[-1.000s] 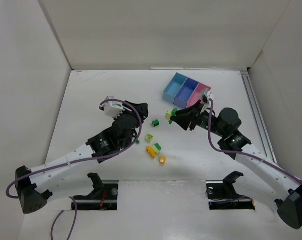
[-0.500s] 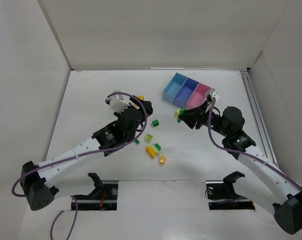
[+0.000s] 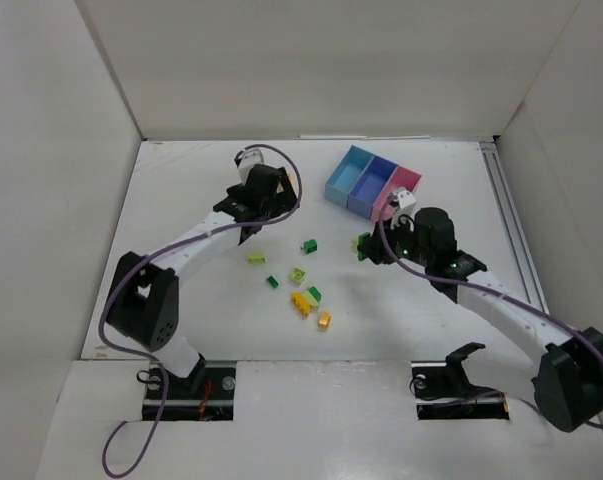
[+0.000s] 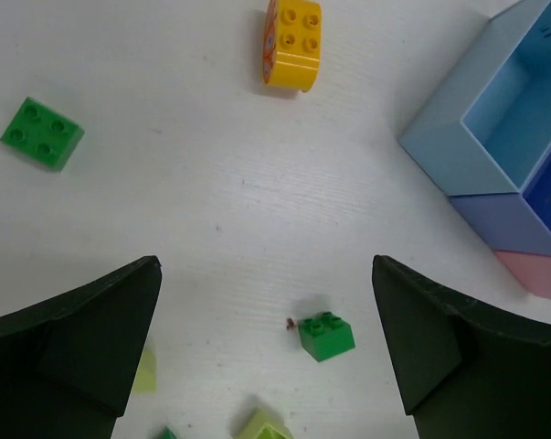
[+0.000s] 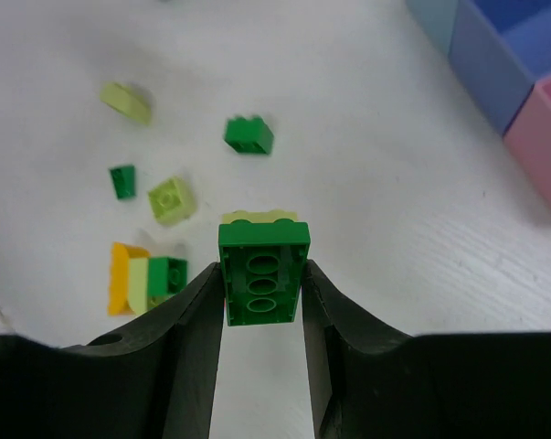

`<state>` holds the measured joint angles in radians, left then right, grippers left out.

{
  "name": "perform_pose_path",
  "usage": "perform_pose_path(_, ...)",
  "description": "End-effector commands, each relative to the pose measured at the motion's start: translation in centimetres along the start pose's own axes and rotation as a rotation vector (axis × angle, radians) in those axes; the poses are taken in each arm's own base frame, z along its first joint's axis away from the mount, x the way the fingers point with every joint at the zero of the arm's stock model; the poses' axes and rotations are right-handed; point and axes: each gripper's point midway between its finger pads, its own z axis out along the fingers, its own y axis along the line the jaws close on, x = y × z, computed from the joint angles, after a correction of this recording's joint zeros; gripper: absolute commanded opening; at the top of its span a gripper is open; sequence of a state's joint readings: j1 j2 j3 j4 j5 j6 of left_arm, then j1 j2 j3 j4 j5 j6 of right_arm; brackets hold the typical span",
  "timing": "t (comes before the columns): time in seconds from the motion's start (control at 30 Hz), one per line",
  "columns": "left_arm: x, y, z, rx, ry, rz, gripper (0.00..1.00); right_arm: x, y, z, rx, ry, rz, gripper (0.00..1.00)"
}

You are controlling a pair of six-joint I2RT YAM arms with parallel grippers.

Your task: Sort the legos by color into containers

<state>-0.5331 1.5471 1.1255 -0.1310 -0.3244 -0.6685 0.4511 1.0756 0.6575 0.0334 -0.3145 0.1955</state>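
Note:
My right gripper will go down to the bare table just before the pink container, because a pale lime piece (image 5: 257, 217) is stuck to the dark green lego.
My right gripper (image 3: 365, 246) (image 5: 263, 285) is shut on a dark green lego (image 5: 263, 273), which has a pale lime piece (image 5: 257, 217) stuck behind it. It hangs just short of the pink container (image 3: 401, 190). My left gripper (image 3: 268, 205) (image 4: 266, 274) is open wide and empty, high over a small green lego (image 4: 327, 336) (image 3: 309, 245). A yellow lego (image 4: 293, 41) and a green one (image 4: 42, 133) lie farther off. The light blue container (image 3: 348, 174) (image 4: 508, 123) and the darker blue one (image 3: 374, 184) stand in a row with the pink one.
Loose legos lie mid-table: a pale lime one (image 3: 255, 257), a dark green bit (image 3: 272, 282), a lime one (image 3: 298, 275), a yellow and green cluster (image 3: 304, 299) and an orange one (image 3: 324, 320). White walls enclose the table (image 3: 181, 200).
My left arm has swung toward the far side and its jaws have opened wide. A pale lime lego now shows where that arm was. My right gripper moved slightly right and nearer with its lego.

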Motion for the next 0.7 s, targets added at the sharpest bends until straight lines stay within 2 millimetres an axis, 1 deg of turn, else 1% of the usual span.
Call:
perform_pose_path(0.0, -3.9, -2.2, 1.8, 0.097, -0.051, 0.186, 1.0, 0.6, -2.2, 0.8, 0.098, 0.077, -0.007, 0.0)
perform_pose_path(0.03, -4.8, -1.9, 2.7, 0.09, -0.072, 0.204, 1.0, 2.0, -2.9, 1.6, 0.108, 0.141, -0.021, 0.0)
perform_pose_path(0.07, -4.8, -2.0, 3.5, 0.11, -0.054, 0.252, 1.0, 2.8, -3.7, 1.7, 0.145, 0.185, -0.01, 0.0)
perform_pose_path(0.1, -4.0, -1.4, 5.2, 0.088, -0.016, 0.257, 1.0, 2.6, -3.7, 2.2, 0.15, 0.196, -0.027, 0.0)
perform_pose_path(0.13, -5.9, -1.4, 5.9, 0.089, -0.032, 0.243, 1.0, 3.7, -3.9, 2.9, 0.162, 0.241, -0.034, 0.0)
perform_pose_path(0.17, -5.8, -1.3, 6.7, 0.085, -0.009, 0.242, 1.0, 4.4, -4.2, 3.0, 0.184, 0.273, -0.035, 0.0)
perform_pose_path(0.2, -5.8, -1.4, 7.3, 0.081, -0.002, 0.269, 1.0, 4.8, -5.0, 3.1, 0.235, 0.294, -0.042, 0.0)
perform_pose_path(0.23, -6.0, -1.9, 8.6, 0.079, 0.002, 0.285, 1.0, 4.4, -4.8, 3.5, 0.251, 0.304, -0.055, 0.0)
perform_pose_path(0.27, -5.8, -1.9, 9.2, 0.07, 0.019, 0.3, 1.0, 5.4, -5.7, 3.8, 0.29, 0.35, -0.052, 0.0)
perform_pose_path(0.3, -5.6, -2.2, 9.8, 0.076, 0.03, 0.302, 1.0, 6.3, -6.5, 3.5, 0.345, 0.397, -0.064, 0.0)
perform_pose_path(0.33, -4.5, -1.8, 11.2, 0.059, 0.063, 0.321, 1.0, 5.9, -6.6, 3.8, 0.364, 0.405, -0.074, 0.0)
perform_pose_path(0.37, -5.6, -2.7, 11.5, 0.067, 0.046, 0.317, 1.0, 6.8, -7.2, 4.1, 0.392, 0.445, -0.075, 0.0)
perform_pose_path(0.4, -5.3, -2.4, 11.9, 0.046, 0.067, 0.323, 1.0, 7.3, -7.6, 3.9, 0.42, 0.476, -0.063, 0.0)
perform_pose_path(0.43, -5.4, -2.0, 12.5, 0.034, 0.075, 0.321, 1.0, 7.4, -8.2, 3.9, 0.45, 0.485, -0.07, 0.02)
perform_pose_path(0.47, -5.3, -2.4, 13.3, 0.043, 0.084, 0.321, 1.0, 7.2, -7.8, 4.3, 0.446, 0.489, -0.066, 0.04)
perform_pose_path(0.5, -5.1, -2.6, 13.6, 0.052, 0.09, 0.321, 1.0, 7.8, -8.2, 4.4, 0.458, 0.508, -0.068, 0.05)
perform_pose_path(0.53, -4.6, -2.6, 13.8, 0.06, 0.105, 0.322, 1.0, 7.4, -8.1, 4.4, 0.46, 0.503, -0.059, 0.06)
perform_pose_path(0.57, -4.4, -2.8, 14.2, 0.069, 0.113, 0.322, 1.0, 7.8, -8.2, 4.5, 0.462, 0.513, -0.058, 0.08)
perform_pose_path(0.6, -4.8, -3.1, 14.1, 0.074, 0.104, 0.32, 1.0, 7.8, -8.2, 4.5, 0.462, 0.513, -0.058, 0.08)
perform_pose_path(0.63, -4.4, -3.1, 14.6, 0.07, 0.111, 0.313, 1.0, 7.8, -8.2, 4.8, 0.465, 0.514, -0.049, 0.08)
perform_pose_path(0.67, -4.5, -3.0, 14.9, 0.062, 0.106, 0.313, 1.0, 7.8, -8.2, 4.8, 0.465, 0.514, -0.049, 0.12)
